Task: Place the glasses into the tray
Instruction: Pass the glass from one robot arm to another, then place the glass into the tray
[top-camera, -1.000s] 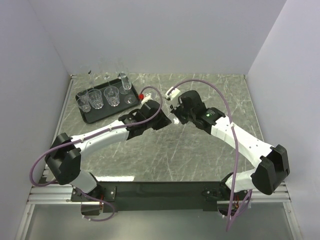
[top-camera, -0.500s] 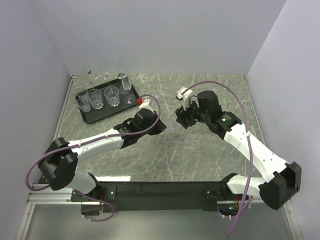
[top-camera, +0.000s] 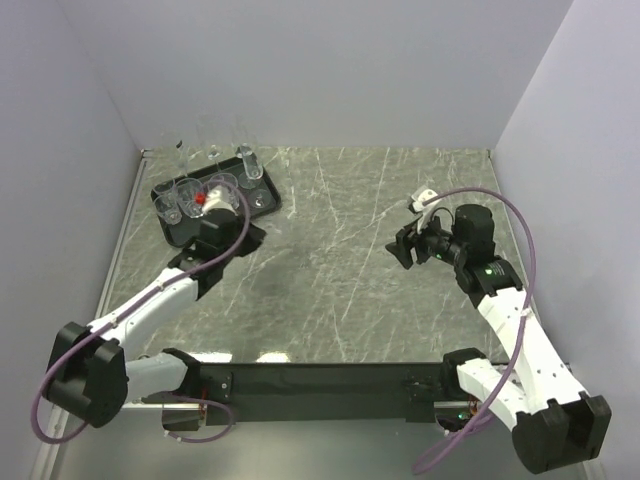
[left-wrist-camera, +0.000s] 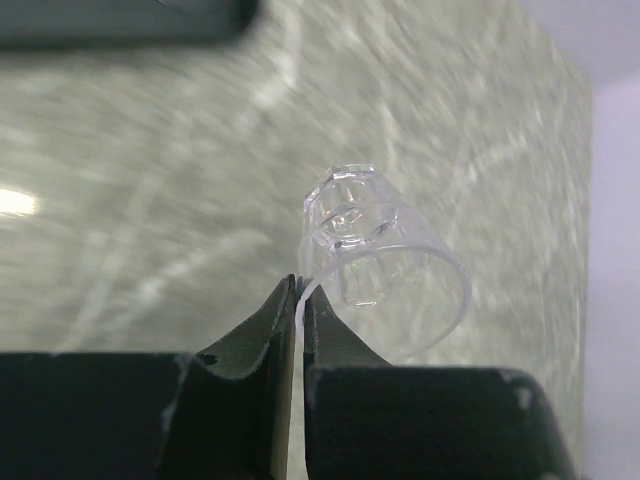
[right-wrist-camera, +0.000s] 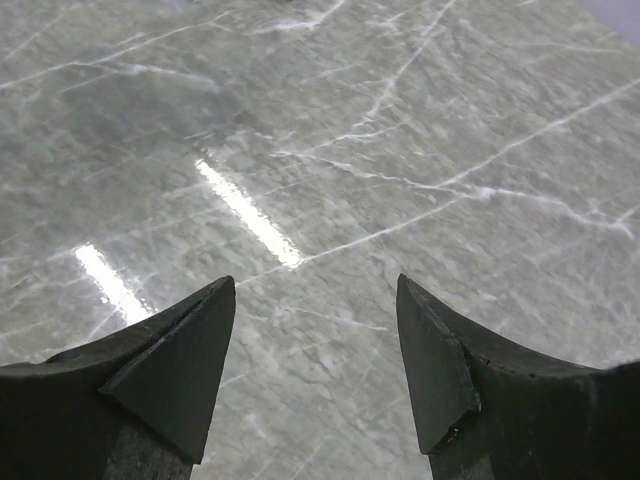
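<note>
The short clear glass goes to the left in the top view next, then down. My left gripper releases it on the near part of the tray's bottom, since bare black shows there.
A short clear glass (left-wrist-camera: 385, 255) hangs tilted over the marble, and my left gripper (left-wrist-camera: 298, 285) is shut on its rim. In the top view that left gripper (top-camera: 248, 234) is just off the near right edge of the black tray (top-camera: 172, 238), whose corner (left-wrist-camera: 120, 20) shows at the wrist view's upper left. Several glasses (top-camera: 190, 197) stand in the tray, with tall ones (top-camera: 247, 160) along its far side. My right gripper (top-camera: 403, 245) is far to the right, open, with nothing between its fingers (right-wrist-camera: 315, 285).
White walls close in the marble table (top-camera: 340, 260) on the left, back and right. The tray sits in the far left corner. Purple cables loop off both arms.
The left arm has swung left from the table's middle to the tray with the glass. The right gripper has opened, let go of it and drawn back to the right.
</note>
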